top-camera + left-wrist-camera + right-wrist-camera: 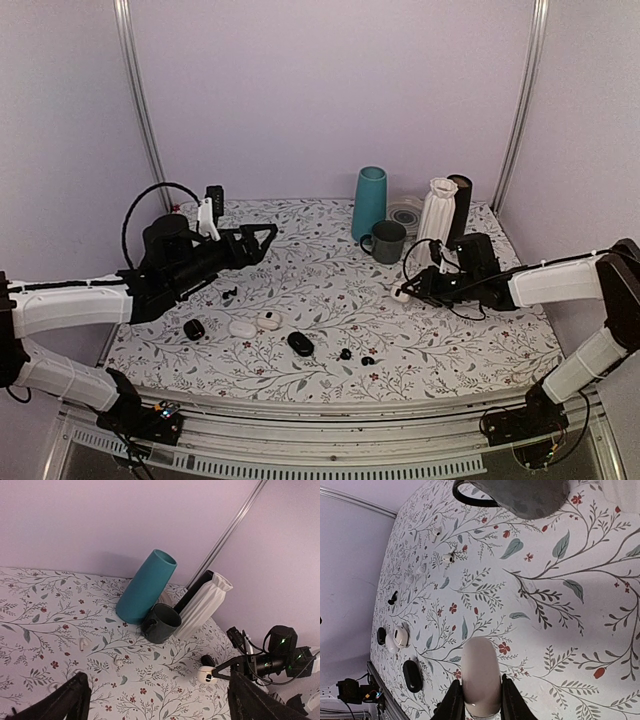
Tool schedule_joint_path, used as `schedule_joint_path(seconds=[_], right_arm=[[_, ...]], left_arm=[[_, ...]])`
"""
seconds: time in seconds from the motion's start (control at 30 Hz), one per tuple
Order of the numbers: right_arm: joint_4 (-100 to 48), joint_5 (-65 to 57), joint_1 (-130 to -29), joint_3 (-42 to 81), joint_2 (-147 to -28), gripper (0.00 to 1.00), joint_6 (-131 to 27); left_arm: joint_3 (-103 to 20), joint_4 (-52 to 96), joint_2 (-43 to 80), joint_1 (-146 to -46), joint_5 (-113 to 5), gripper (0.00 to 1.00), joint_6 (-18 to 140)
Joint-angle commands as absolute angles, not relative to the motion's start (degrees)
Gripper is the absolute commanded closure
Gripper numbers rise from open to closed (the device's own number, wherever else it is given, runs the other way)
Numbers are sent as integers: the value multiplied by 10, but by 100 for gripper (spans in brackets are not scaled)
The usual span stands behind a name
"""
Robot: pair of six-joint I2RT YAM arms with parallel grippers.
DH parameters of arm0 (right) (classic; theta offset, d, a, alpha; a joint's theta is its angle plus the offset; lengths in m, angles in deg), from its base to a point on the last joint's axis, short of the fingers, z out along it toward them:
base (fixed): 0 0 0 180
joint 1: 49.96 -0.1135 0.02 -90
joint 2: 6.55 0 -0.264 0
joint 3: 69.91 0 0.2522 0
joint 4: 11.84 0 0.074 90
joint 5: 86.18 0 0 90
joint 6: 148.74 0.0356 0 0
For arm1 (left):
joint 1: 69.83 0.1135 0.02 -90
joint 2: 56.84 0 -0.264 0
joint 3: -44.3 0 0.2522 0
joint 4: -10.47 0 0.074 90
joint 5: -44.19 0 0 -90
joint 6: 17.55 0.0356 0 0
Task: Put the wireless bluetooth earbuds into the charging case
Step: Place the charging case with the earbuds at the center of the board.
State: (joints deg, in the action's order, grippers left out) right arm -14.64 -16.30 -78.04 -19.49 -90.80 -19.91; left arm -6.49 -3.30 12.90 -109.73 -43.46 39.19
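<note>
The right gripper lowers the white pebble-shaped charging case (481, 672) onto the cloth in front of the white ribbed vase next, since that patch lies clear.
Two tiny black earbuds (345, 353) (368, 360) lie on the floral cloth near the front middle, with a black oval case (300, 343) to their left. My right gripper (403, 292) (480, 684) is shut on a white pebble-shaped charging case (481, 672) (205, 674), held low over the cloth right of centre. The case looks closed. My left gripper (264, 242) (160, 702) hovers open at the back left with nothing between its fingers. Both grippers are well away from the black earbuds.
Two white cases (242, 328) (268, 320) and a round black piece (194, 328) lie front left. A small black piece (230, 293) sits behind them. Two white earbuds (82, 643) (118, 661) lie mid-cloth. A teal vase (369, 203), dark mug (387, 241) and white ribbed vase (437, 210) stand at the back.
</note>
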Motion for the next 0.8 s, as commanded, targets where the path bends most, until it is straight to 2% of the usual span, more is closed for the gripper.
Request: schedule_joint_path(seconds=[0.0,0.77], right_arm=[[-115,-169,-776,-185,-953,97,-190],[-91,-193,-767,-153,-1058,96,-175]], left_arm=[[-33,-25,95,-1089,-422,4,414],[-17,-21,58,-1082,-450,4,440]])
